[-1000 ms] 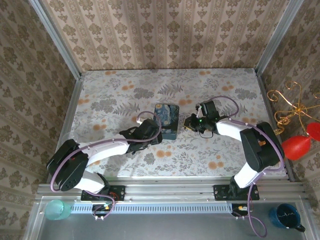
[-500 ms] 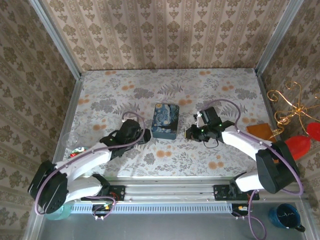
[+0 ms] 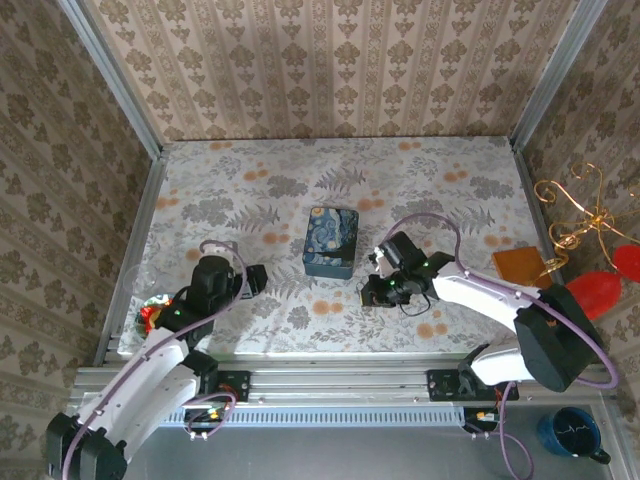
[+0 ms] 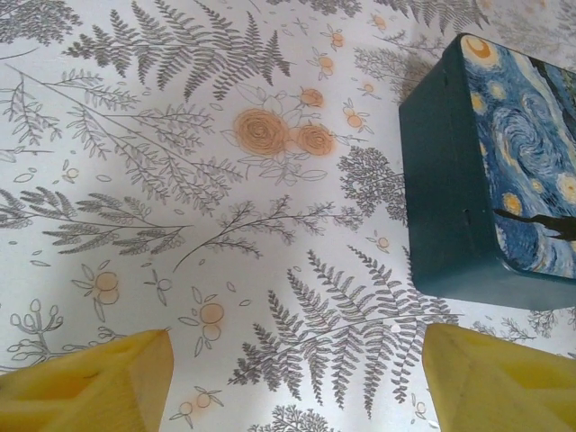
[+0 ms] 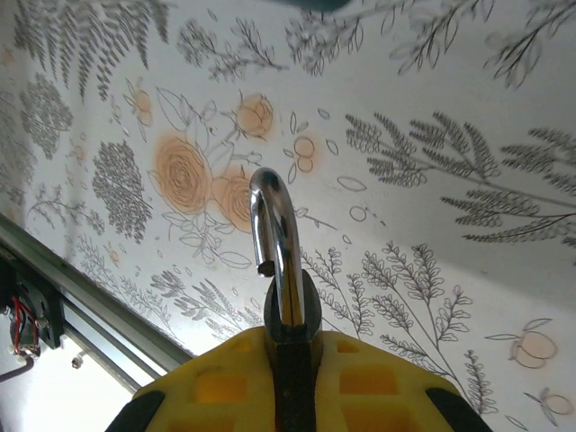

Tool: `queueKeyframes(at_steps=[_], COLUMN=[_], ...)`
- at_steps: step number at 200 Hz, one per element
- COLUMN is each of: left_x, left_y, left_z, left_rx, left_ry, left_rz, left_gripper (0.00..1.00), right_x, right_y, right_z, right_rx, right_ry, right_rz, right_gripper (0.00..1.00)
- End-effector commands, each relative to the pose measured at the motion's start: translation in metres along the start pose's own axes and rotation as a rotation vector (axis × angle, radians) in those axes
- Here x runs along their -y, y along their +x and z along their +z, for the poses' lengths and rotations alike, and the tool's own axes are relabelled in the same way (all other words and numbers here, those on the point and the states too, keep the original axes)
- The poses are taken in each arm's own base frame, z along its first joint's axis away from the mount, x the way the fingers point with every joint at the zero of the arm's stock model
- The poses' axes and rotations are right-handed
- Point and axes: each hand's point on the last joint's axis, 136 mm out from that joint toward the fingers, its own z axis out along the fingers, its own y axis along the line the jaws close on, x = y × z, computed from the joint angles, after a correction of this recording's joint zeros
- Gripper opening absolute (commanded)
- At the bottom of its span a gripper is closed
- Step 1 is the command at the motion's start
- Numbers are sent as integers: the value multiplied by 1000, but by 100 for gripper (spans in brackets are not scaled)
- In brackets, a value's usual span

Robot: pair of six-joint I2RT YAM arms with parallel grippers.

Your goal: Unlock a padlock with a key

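I need to carry the padlock (image 5: 275, 236) down onto the floral tablecloth with my right gripper next and then let go of it, because its shackle is already open.
My right gripper (image 3: 372, 291) hangs just above the floral table, to the right of the blue swirl-painted tin (image 3: 331, 242). It is shut on the padlock (image 5: 275, 236). The dark body is pinched between the yellow fingers (image 5: 216, 387), and the silvery shackle sticks out forward with its free end out of the body. My left gripper (image 3: 254, 279) is left of the tin and stands open. Its yellow fingertips (image 4: 90, 387) are far apart over bare tablecloth, with the tin (image 4: 504, 180) at the upper right of that view.
A metal rail (image 3: 340, 380) runs along the near table edge, and it also appears in the right wrist view (image 5: 81, 306). A brown flat object (image 3: 520, 264) lies at the right edge. A small red item (image 3: 150, 315) sits by the left edge. Metal posts frame the walls.
The left arm has pulled back from the tin, leftwards and towards the near edge. The right gripper has carried the padlock a little left and nearer.
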Motion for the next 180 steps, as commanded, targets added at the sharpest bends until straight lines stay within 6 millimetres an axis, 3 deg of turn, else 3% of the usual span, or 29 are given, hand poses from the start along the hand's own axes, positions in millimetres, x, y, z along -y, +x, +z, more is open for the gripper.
queueKeyframes(at_steps=[1,82,104,133,152,180], left_x=[-4,-1,-8,-13,-13,-14], left_y=[14,17,15,17,12,-2], left_z=[0,-2,-1,1,1,-3], left_rx=[-41,-47,-40,-56,-58,-48], left_ry=[13,39,17,-8,-11,-47], left_rz=[3,-17,-40,-56,-56,-20], left_gripper=[74,74,74,74,74,74], right_x=[-2,16,22,24,25,5], right_y=[10,17,17,5,1,-19], right_z=[15,17,12,-15,-38,-83], right_rx=[-61,-86,-80,20,44,191], right_ry=[-54,37,88,165,235,247], right_rz=[56,35,16,-51,-92,-187], right_gripper=[6,15,24,45,48,50])
